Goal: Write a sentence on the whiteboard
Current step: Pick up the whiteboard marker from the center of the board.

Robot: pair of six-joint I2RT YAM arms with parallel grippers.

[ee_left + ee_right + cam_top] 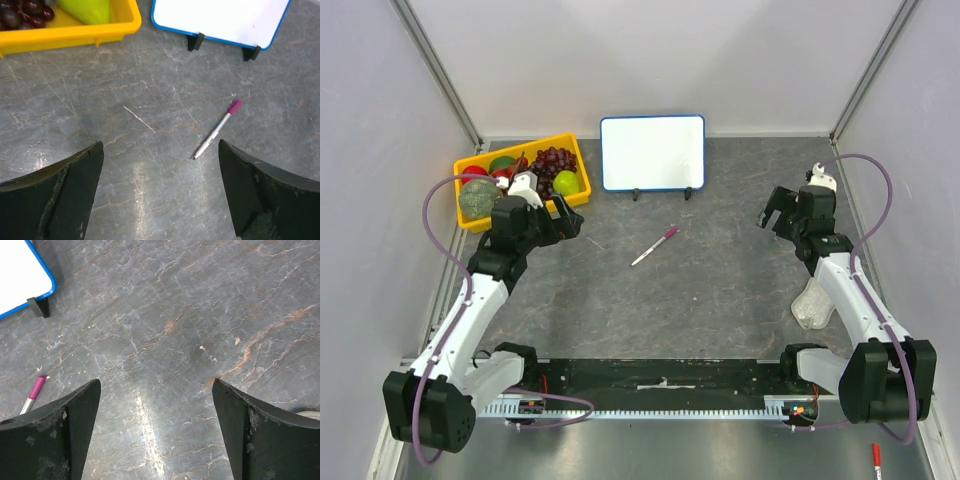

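The marker's white near end (639,260) (202,148) lies below my left gripper and to its right in the top view. The gripper moves across and down next, turning to the marker's slant.
The whiteboard (652,152) stands on two black feet at the back centre, blue-framed, its face blank; no sentence shows on it. It also shows in the left wrist view (220,20) and a corner in the right wrist view (22,277). A white marker with a pink cap (654,246) lies on the table in front of it, also in the left wrist view (216,130) and the right wrist view (33,394). My left gripper (570,218) is open and empty, left of the marker. My right gripper (772,212) is open and empty at the right.
A yellow tray (570,150) with grapes (553,160), a green fruit and other produce stands at the back left, left of the whiteboard. A clear crumpled plastic thing (812,303) lies by the right arm. A red marker (876,458) lies off the near right edge.
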